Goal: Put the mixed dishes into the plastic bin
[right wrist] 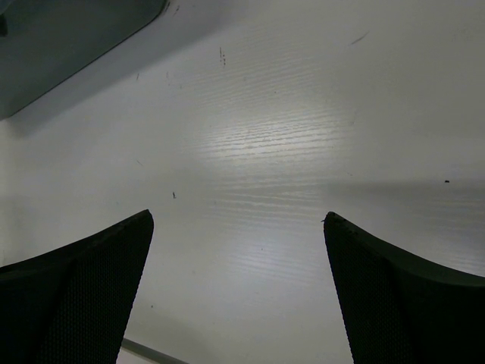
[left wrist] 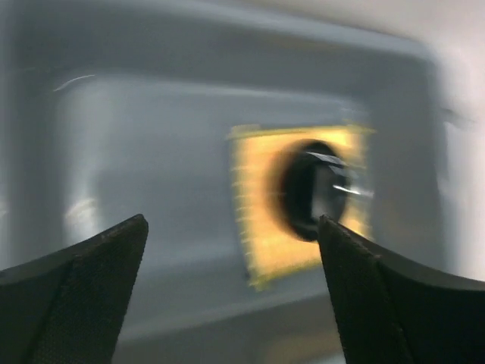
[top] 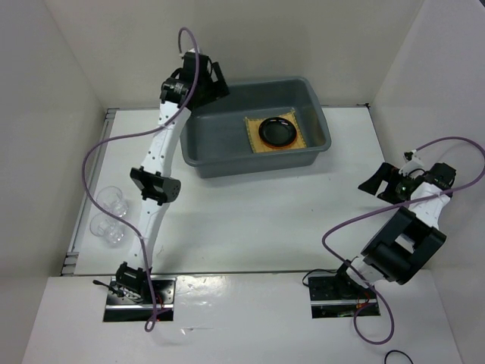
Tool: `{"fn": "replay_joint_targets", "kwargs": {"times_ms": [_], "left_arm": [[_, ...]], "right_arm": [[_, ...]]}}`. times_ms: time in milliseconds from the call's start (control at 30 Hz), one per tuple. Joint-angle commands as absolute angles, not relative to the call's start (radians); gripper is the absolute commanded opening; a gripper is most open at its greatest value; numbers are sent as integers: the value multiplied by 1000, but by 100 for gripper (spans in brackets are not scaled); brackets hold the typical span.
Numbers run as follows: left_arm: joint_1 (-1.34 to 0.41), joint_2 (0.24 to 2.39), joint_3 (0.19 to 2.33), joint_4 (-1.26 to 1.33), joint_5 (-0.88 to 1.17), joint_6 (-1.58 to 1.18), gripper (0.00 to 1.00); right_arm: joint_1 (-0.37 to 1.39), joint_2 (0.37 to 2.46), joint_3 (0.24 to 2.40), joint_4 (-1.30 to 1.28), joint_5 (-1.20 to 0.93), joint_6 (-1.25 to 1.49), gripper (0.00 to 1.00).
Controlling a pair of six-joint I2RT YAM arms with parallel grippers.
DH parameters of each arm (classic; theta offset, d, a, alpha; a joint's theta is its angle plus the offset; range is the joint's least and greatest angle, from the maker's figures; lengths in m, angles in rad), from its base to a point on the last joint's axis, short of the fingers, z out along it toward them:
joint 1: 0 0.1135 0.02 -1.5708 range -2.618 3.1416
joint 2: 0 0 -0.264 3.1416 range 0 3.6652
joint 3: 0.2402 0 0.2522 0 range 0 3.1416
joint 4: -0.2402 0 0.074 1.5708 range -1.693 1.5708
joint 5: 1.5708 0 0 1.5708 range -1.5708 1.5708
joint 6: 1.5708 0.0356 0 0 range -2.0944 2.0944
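The farther glass cup's rim is below my empty left gripper, so I should swing that gripper back and to its left in the top view and down to the cup's rim.
The grey plastic bin stands at the back centre. Inside it on the right lies the tan woven mat with the black plate on top; a thin orange edge shows round the plate. The left wrist view is blurred and shows the mat and black plate on the bin floor. My left gripper is open and empty above the bin's left end. Two clear glass cups stand at the table's left edge. My right gripper is open and empty over bare table.
White walls enclose the table on the left, back and right. A corner of the bin shows at the top left of the right wrist view. The left arm stretches from its base past the cups to the bin.
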State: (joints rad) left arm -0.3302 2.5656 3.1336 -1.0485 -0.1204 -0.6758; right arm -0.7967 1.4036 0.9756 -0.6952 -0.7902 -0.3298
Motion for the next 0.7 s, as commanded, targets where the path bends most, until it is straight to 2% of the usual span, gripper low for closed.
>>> {"fn": "replay_joint_targets", "kwargs": {"times_ms": [0,67,100,167,200,233,267,300,367,500,667], "left_arm": [[-207,2377,2964,-1305,-452,-797,100],[-195,2231,2712,-1305,-715,-932,100],[-174,2147,2633,-1305,-716,-1012,100],[-97,2054,2345,-1275,-701,-1110,100],[-68,1946,2219,-1156,-672,-1111,100],[-5,1886,1955,-1090,-637,-1111,100],[29,1823,1819,-1021,-593,-1111,100],[63,1716,1704,-923,-518,-1132,100],[120,1658,1515,-891,-499,-1132,100],[147,1669,1398,-881,-522,-1104,100],[242,1678,1263,-778,-405,-1053,100]], "right_arm": [[-804,1414,979,-666,-831,-336,97],[-804,1426,979,-675,-844,-347,97],[-804,1427,979,-675,-844,-347,97],[-804,1457,988,-675,-853,-347,97],[-804,1471,988,-675,-853,-347,97],[-804,1500,988,-686,-853,-347,97],[-804,1514,1000,-695,-870,-347,97],[-804,1529,1000,-695,-870,-363,97],[-795,1555,1011,-710,-879,-364,95],[-740,1566,1011,-710,-879,-364,95],[-678,1566,1011,-710,-870,-354,95]]}}
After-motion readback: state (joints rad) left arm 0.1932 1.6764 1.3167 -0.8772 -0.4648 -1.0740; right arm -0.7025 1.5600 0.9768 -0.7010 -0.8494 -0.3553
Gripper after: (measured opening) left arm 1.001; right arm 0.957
